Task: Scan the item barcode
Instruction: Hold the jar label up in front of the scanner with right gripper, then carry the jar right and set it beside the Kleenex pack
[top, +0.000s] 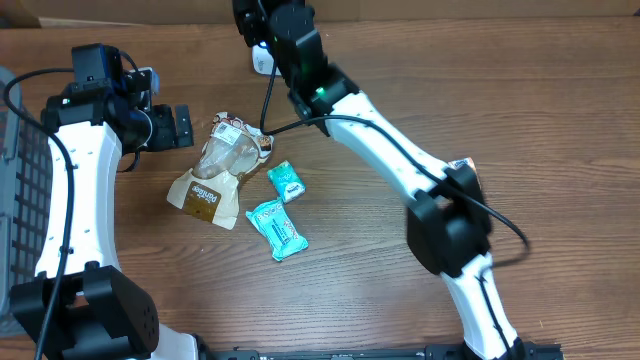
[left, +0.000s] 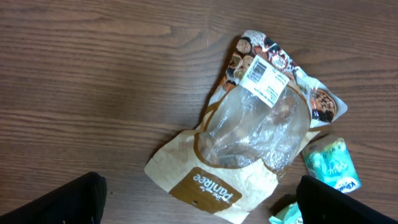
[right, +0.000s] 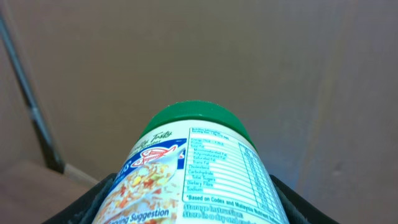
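Observation:
My right gripper should next move back and down to let go of the jar (top: 263, 63) by the white and red thing, because that thing is to its right in the overhead view.
My right gripper (right: 196, 210) is shut on a jar (right: 193, 168) with a green lid and a printed label, its nutrition panel facing the camera. In the overhead view that gripper (top: 262, 45) is at the table's far edge, and a bit of the white scanner (top: 263, 63) shows below it. A bit of the white scanner is in view at the table's far edge, below the right gripper. My left gripper (top: 186, 127) stands wide open and empty, just left of a tan and clear snack bag (top: 220, 165). In the left wrist view the bag (left: 249, 130) lies flat below the gripper (left: 202, 204), with a white barcode sticker (left: 264, 78) near its top.
Two teal packets (top: 285, 181) (top: 277, 229) lie right of the bag; one teal packet (left: 331, 163) shows by the left gripper's right finger. A grey basket (top: 15, 200) stands at the left edge. A cardboard wall (right: 249, 62) faces the jar. A small white and red thing (top: 465, 163) peeks beside the right arm.

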